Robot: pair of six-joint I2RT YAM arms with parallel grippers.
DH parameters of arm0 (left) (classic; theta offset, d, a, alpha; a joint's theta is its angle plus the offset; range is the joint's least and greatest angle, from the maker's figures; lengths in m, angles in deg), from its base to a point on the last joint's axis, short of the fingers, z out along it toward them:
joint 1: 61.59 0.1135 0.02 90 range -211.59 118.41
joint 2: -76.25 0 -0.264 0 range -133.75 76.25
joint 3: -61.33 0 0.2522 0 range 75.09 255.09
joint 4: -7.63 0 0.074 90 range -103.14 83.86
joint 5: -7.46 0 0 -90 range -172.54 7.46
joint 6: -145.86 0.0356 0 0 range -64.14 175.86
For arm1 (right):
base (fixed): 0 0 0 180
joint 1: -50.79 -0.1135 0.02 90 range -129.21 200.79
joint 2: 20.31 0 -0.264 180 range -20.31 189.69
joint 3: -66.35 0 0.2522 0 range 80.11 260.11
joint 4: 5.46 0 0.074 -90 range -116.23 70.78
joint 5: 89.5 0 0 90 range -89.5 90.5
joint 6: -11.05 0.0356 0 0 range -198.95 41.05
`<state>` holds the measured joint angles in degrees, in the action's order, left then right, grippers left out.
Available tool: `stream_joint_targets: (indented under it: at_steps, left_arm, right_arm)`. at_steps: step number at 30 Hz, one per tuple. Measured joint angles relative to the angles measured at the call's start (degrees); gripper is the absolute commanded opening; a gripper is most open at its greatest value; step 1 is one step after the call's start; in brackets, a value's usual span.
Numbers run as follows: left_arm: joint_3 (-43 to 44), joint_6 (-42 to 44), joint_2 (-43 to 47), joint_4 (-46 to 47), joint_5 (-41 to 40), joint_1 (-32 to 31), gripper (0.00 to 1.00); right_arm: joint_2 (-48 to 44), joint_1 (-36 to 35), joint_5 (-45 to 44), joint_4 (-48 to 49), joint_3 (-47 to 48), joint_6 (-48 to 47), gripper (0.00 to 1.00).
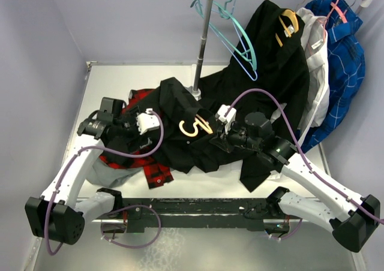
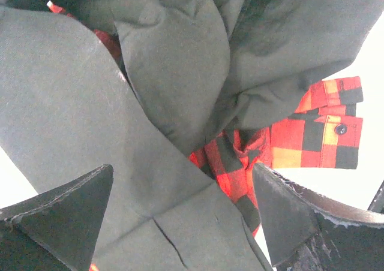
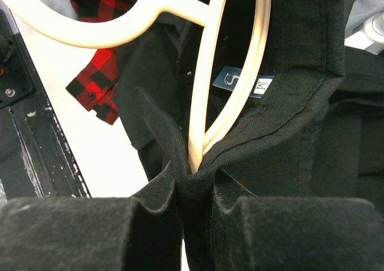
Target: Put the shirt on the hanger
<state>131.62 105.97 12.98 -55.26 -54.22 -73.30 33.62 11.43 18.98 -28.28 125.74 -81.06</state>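
Observation:
The seamed piece of black cloth is below my left gripper, between its spread fingers. My left gripper should next move down onto the piece of cloth and close.
The black shirt (image 1: 174, 103) lies crumpled mid-table, on top of a red-and-black plaid shirt (image 1: 153, 169). The tan hanger (image 1: 195, 127) lies on it, partly tucked into the cloth. My right gripper (image 1: 214, 137) is shut on a fold of the shirt (image 3: 300, 103) by the neck label (image 3: 243, 82), with the hanger's (image 3: 204, 97) end caught in the fold between the fingers. The gripper's midpoint shows in the right wrist view (image 3: 195, 184). My left gripper (image 1: 139, 140) is open, its jaws spread over the black cloth (image 2: 168, 73); nothing is held at its midpoint (image 2: 183, 184).
The plaid shirt shows beside the black cloth (image 2: 318, 133) and at upper left (image 3: 96, 82). A clothes rack pole (image 1: 204, 43) stands behind the pile with teal hangers (image 1: 237, 37), a longer black garment (image 1: 282, 61), a pale shirt (image 1: 315, 55) and a blue shirt (image 1: 342, 61).

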Motion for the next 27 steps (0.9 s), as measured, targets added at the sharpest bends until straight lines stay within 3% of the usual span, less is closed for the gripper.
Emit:
stream_joint_targets:
  at_steps: [6,13,14,15,16,23,27]
  left_arm:
    - [-1.75,0.66,3.43,-1.38,-4.44,0.00,0.99]
    - [-9.68,0.33,5.01,-0.57,-10.14,0.00,0.98]
    - [-10.71,0.09,5.29,-0.11,-10.86,0.00,0.80]
    - [-11.28,-0.13,5.55,0.39,-11.39,0.00,0.33]
    - [-11.61,-0.83,5.81,0.90,-11.98,0.00,0.02]
    - [-10.12,-6.21,5.70,11.45,-20.20,0.37,0.00]
    - [-6.69,-5.97,2.80,16.11,-21.59,5.62,0.00]
  right_arm:
    - [0.39,0.00,-0.11,-0.02,0.00,-0.02,0.00]
    - [0.90,0.00,-0.94,-0.24,0.00,-0.04,0.00]
    - [0.90,0.00,-0.94,-0.26,0.00,-0.04,0.00]
    - [0.90,0.00,-0.96,-0.31,0.00,-0.04,0.00]
    - [0.90,0.00,-1.01,-0.35,0.00,-0.02,0.00]
    - [-0.55,0.00,-1.64,-1.40,0.00,0.55,0.00]
    - [-3.52,0.00,-3.87,-2.86,0.26,3.13,0.00]
